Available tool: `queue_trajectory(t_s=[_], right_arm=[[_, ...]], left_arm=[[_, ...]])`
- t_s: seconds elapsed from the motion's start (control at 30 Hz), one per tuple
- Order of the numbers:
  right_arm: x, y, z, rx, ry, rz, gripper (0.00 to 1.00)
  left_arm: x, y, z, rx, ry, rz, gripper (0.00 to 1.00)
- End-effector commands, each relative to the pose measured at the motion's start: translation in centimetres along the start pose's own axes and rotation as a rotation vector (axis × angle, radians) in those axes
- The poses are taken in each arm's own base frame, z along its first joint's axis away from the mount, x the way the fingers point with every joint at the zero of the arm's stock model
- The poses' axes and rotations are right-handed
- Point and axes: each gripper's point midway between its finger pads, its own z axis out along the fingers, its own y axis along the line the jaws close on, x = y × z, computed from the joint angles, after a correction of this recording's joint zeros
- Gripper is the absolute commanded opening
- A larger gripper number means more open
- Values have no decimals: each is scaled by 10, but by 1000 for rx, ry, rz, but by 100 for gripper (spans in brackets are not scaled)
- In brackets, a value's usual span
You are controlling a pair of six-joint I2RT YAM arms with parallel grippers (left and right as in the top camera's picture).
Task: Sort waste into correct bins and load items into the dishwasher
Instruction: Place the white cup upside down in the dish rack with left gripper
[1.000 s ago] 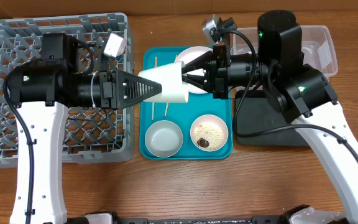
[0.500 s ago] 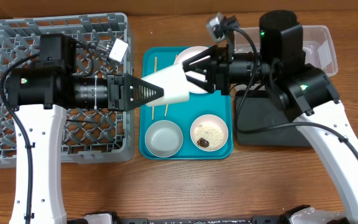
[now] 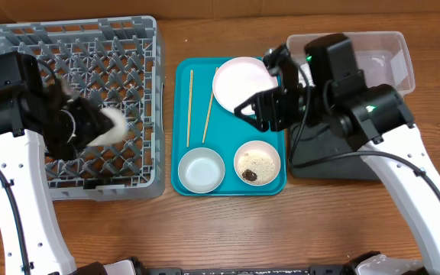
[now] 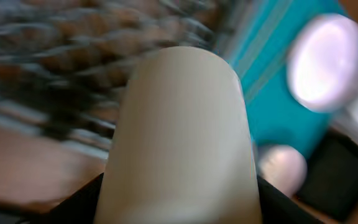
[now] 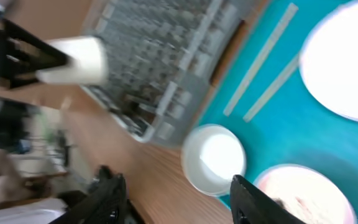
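My right gripper moves down and back onto the pale rice bowl's rim [image 3: 237, 160] [image 5: 261, 178] beside the empty bowl next, since that rim lies below and back of its open fingers.
My left gripper [image 3: 98, 127] is shut on the white cup [image 3: 116, 126] and holds it on its side over the grey dishwasher rack [image 3: 21, 46]. In the left wrist view the cup [image 4: 179, 124] fills the frame between the dark fingers [image 4: 73, 208]. My right gripper [image 3: 250, 113] hangs open and empty above the teal tray [image 3: 231, 186], just below the plate [image 3: 239, 80]. Two chopsticks [image 3: 190, 107] lie on the tray's left side. In front sit an empty bowl [image 3: 202, 169] and a bowl with rice and a brown scrap [image 3: 258, 163]. The right wrist view shows the empty bowl [image 5: 216, 158] between its open fingers [image 5: 112, 193].
The clear tub [image 3: 392, 53] stands at the back right, partly behind the right arm. The black tray [image 3: 334, 166] lies in front of it, beside the teal tray. Bare wooden table runs along the front edge.
The cup passed from the right gripper to the left. The right gripper opened and drew back to the right. The left arm swung the cup left, from above the tray to over the rack.
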Motion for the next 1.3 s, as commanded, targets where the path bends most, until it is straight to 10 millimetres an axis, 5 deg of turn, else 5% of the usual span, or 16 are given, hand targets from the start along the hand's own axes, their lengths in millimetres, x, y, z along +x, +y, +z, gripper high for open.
queue_trajectory(t_s=[0.0, 0.37, 0.57, 0.9, 1.03, 1.27], right_arm=[[3, -16, -1, 143, 0, -13, 55], [8, -16, 0, 144, 21, -5, 55], [9, -16, 0, 144, 23, -4, 55], [11, -17, 0, 146, 32, 2, 55], [12, -17, 0, 147, 35, 4, 55], [17, -18, 0, 153, 53, 13, 55]], left_arm=[[-26, 59, -22, -336, -201, -171, 63], [-52, 96, 10, -386, -191, -288, 67], [-73, 98, 63, -239, -66, -316, 62], [-62, 113, 117, -277, 132, -355, 68], [-63, 116, 122, -283, 141, -358, 100], [-81, 104, 90, -202, 97, -325, 99]])
